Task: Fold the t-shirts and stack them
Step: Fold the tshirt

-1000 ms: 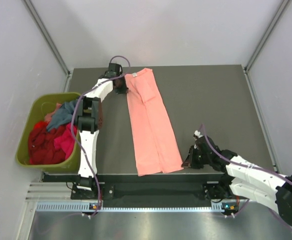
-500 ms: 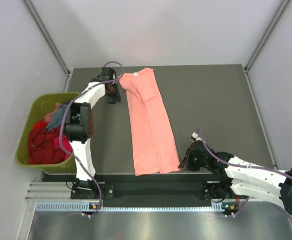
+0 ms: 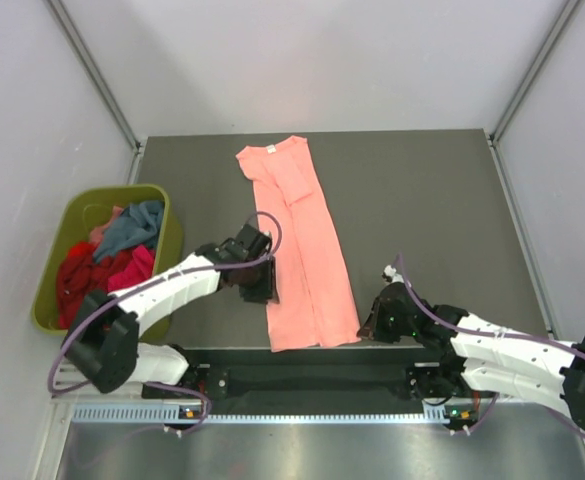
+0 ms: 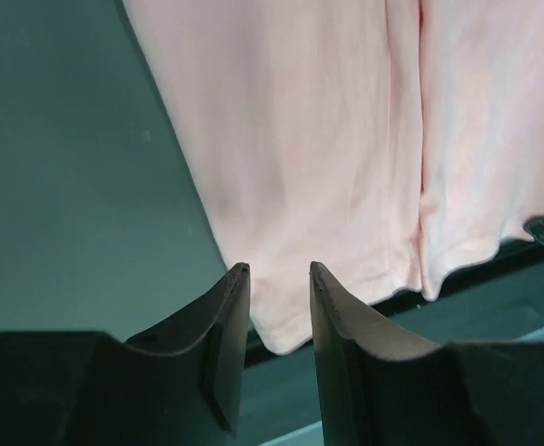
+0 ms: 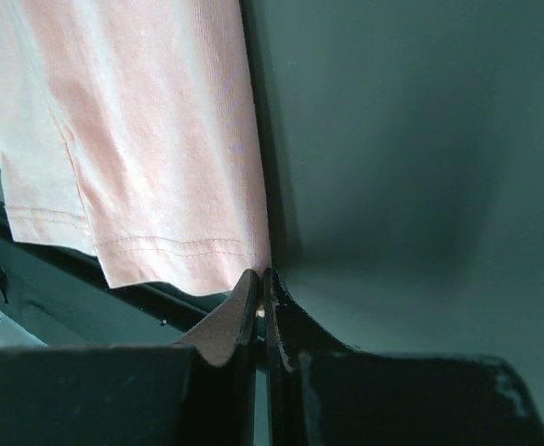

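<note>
My left gripper should next move back and down and close on the t-shirt's free corner nearer the bin, because the right gripper is already pinching the t-shirt's other hem corner.
A salmon-pink t-shirt (image 3: pixel 297 240) lies folded into a long narrow strip down the middle of the table, collar at the far end. My left gripper (image 3: pixel 265 288) hovers open over the strip's near left edge. In the left wrist view the shirt's (image 4: pixel 299 139) near corner shows between the open left gripper (image 4: pixel 278 271), nothing held. My right gripper (image 3: pixel 372 322) is shut at the near right corner. In the right wrist view the right gripper (image 5: pixel 263 275) pinches the hem corner of the shirt (image 5: pixel 160 139). Red (image 3: pixel 82 285), magenta (image 3: pixel 132 280) and teal (image 3: pixel 132 230) t-shirts lie in the bin.
An olive-green bin (image 3: pixel 44 295) stands off the table's left edge. The dark table (image 3: pixel 422 210) extends right of the pink strip. Its front edge and the metal rail (image 3: pixel 302 412) run just below both grippers.
My left gripper let go of the collar at the far end, opened, and swung back to the shirt's near left edge. The right gripper stayed at the hem corner.
</note>
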Robot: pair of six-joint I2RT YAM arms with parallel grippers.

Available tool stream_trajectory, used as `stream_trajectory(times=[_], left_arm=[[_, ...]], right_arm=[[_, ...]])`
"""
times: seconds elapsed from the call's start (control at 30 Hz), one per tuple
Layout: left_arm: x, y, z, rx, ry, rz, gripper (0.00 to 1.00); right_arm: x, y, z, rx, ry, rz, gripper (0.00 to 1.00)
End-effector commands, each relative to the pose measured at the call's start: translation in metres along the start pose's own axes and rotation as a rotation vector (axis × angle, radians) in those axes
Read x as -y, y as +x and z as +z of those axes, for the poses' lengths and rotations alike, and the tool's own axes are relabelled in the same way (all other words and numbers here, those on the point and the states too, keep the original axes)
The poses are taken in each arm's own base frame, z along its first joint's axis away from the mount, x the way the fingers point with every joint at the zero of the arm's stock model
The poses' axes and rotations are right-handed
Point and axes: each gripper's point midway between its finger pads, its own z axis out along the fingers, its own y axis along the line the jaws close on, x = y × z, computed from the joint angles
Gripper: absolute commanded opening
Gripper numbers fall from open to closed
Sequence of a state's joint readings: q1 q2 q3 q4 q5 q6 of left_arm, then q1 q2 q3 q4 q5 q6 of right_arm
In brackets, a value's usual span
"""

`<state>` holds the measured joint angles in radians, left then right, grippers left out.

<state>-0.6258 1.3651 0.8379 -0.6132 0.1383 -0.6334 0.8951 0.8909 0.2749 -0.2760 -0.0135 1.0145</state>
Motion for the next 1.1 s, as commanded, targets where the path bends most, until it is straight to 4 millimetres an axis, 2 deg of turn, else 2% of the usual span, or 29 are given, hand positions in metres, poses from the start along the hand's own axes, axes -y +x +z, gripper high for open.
stream_trajectory(times=[0.0, 0.03, 0.07, 0.1, 0.17, 0.33, 0.43, 0.67, 0.73, 0.87, 1.07], left_arm=[[0.009, 0.021, -0.009, 0.027, 0.039, -0.138, 0.38], [0.011, 0.029, -0.009, 0.016, 0.054, -0.149, 0.38], [0.014, 0.046, -0.005, -0.008, 0.068, -0.137, 0.38], [0.019, 0.051, -0.009, -0.004, 0.088, -0.157, 0.38], [0.02, 0.072, -0.009, -0.027, 0.065, -0.136, 0.38], [0.011, 0.103, -0.002, -0.056, 0.014, -0.155, 0.38], [0.004, 0.113, 0.004, -0.056, -0.002, -0.182, 0.37], [0.002, 0.111, 0.006, -0.018, 0.014, -0.247, 0.38], [-0.001, 0.105, 0.008, 0.02, -0.002, -0.259, 0.38], [0.016, 0.094, 0.004, 0.066, 0.105, -0.296, 0.38], [0.0, 0.107, 0.011, 0.043, 0.067, -0.347, 0.38]], right_arm=[[-0.021, -0.009, -0.004, 0.036, -0.064, -0.026, 0.0], [-0.022, -0.01, -0.005, 0.037, -0.068, -0.031, 0.0], [-0.023, -0.01, -0.005, 0.037, -0.067, -0.031, 0.0], [-0.023, -0.011, -0.005, 0.039, -0.071, -0.029, 0.0], [-0.023, -0.01, -0.005, 0.036, -0.07, -0.031, 0.0], [-0.022, -0.008, -0.004, 0.033, -0.069, -0.028, 0.0], [-0.021, -0.007, -0.004, 0.032, -0.068, -0.025, 0.0], [-0.022, -0.006, -0.004, 0.031, -0.072, -0.025, 0.0], [-0.022, -0.006, -0.003, 0.029, -0.071, -0.026, 0.0], [-0.022, -0.006, -0.002, 0.026, -0.066, -0.029, 0.0], [-0.023, -0.006, -0.003, 0.028, -0.073, -0.031, 0.0]])
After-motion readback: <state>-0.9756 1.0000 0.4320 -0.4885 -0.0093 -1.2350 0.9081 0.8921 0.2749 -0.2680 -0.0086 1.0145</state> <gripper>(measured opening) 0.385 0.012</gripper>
